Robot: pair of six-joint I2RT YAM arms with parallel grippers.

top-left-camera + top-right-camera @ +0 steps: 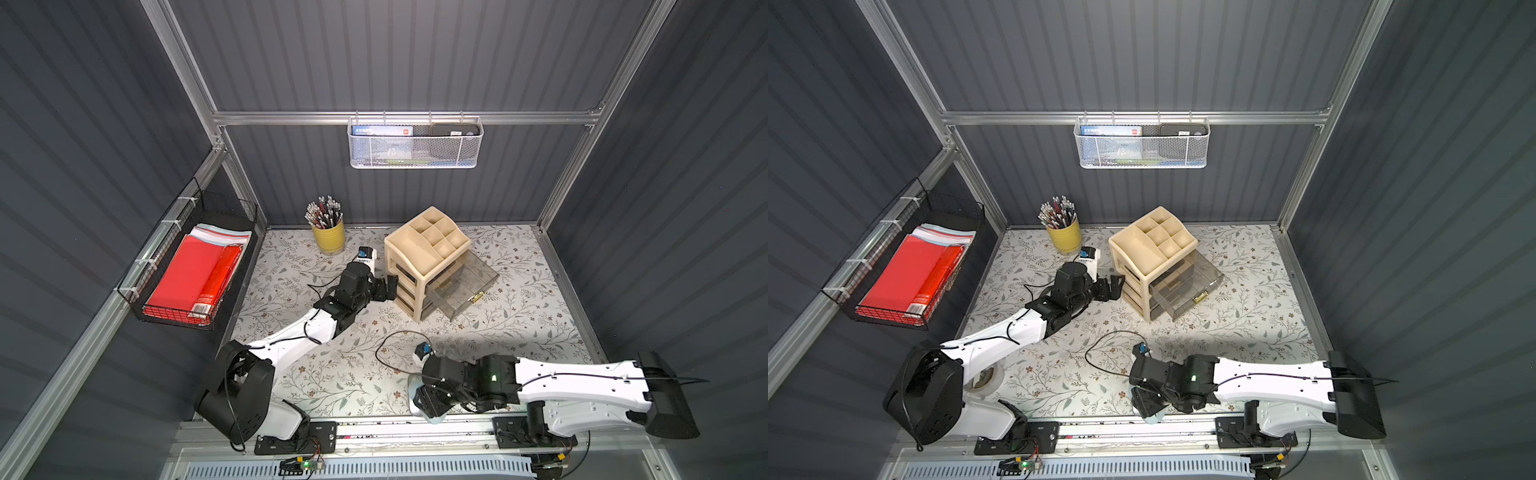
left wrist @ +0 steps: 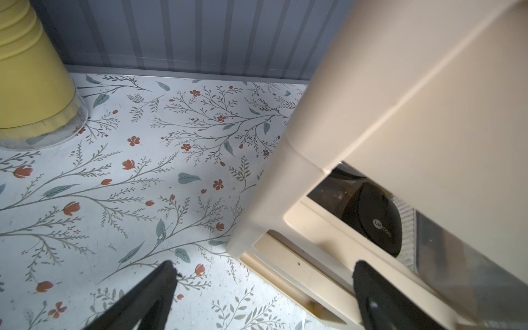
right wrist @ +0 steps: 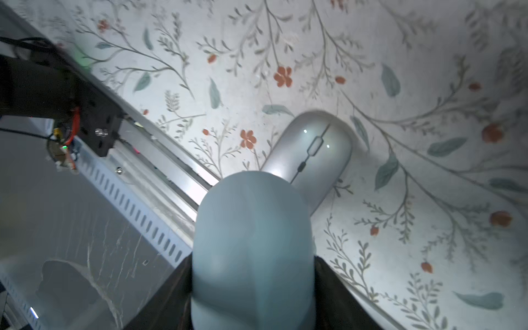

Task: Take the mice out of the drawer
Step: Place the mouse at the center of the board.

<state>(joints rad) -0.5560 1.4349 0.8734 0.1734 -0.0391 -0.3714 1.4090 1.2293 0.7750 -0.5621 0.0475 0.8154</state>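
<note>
My right gripper turns clear of the silver-white mouse next and lowers for the release, since the bare mat beside that mouse lies below the gripper.
My right gripper point(image 3: 253, 265) is shut on the pale blue mouse point(image 3: 251, 228), low over the table's front edge point(image 1: 430, 405). Just beyond it, a silver-white mouse point(image 3: 314, 154) lies on the floral mat. A dark grey mouse with a white logo point(image 2: 371, 220) shows through the side opening of the beige drawer unit point(image 1: 428, 245). The unit's clear grey drawer point(image 1: 465, 286) stands pulled out toward the right. My left gripper point(image 1: 388, 289) is open and empty beside the unit's left side, its black fingers point(image 2: 160, 288) straddling the bottom corner.
A yellow pencil cup point(image 1: 328, 237) stands at the back, left of the drawer unit. A black wire basket with red folders point(image 1: 187, 270) hangs on the left wall, and a white mesh basket point(image 1: 415, 143) on the back wall. A metal rail point(image 1: 395, 428) runs along the front.
</note>
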